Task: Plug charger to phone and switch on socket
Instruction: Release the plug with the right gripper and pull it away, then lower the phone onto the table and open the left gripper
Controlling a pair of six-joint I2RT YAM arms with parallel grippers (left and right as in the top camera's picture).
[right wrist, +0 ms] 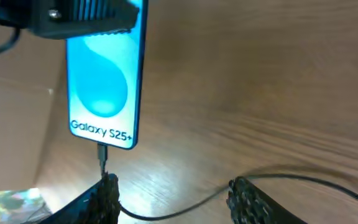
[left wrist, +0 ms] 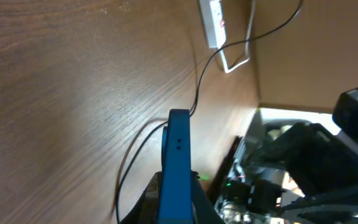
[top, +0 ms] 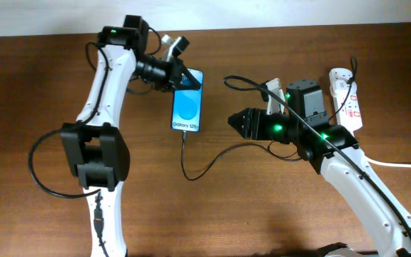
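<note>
My left gripper should next lower the phone [top: 188, 101] onto the tabletop below it and let go, because the tip of the charger cable is already in the phone's bottom port.
The phone [top: 188, 101] shows its blue screen in the middle of the table. My left gripper [top: 183, 77] is shut on its top end; the left wrist view sees the phone edge-on [left wrist: 178, 158] between the fingers [left wrist: 178, 208]. The black charger cable [top: 191, 168] has its tip in the phone's bottom port [right wrist: 101, 151] and loops back toward the right. My right gripper [top: 238, 123] is open just right of the phone's lower end. In the right wrist view its fingers [right wrist: 176, 199] straddle the cable [right wrist: 185, 208] below the phone [right wrist: 104, 81]. The white socket [top: 348, 100] lies at the far right.
The socket's thick white cord [top: 398, 164] runs off the right edge. The socket also shows in the left wrist view [left wrist: 213, 22] with the cable [left wrist: 197, 87] leading toward it. The right arm's body [top: 312, 107] lies between the phone and the socket.
</note>
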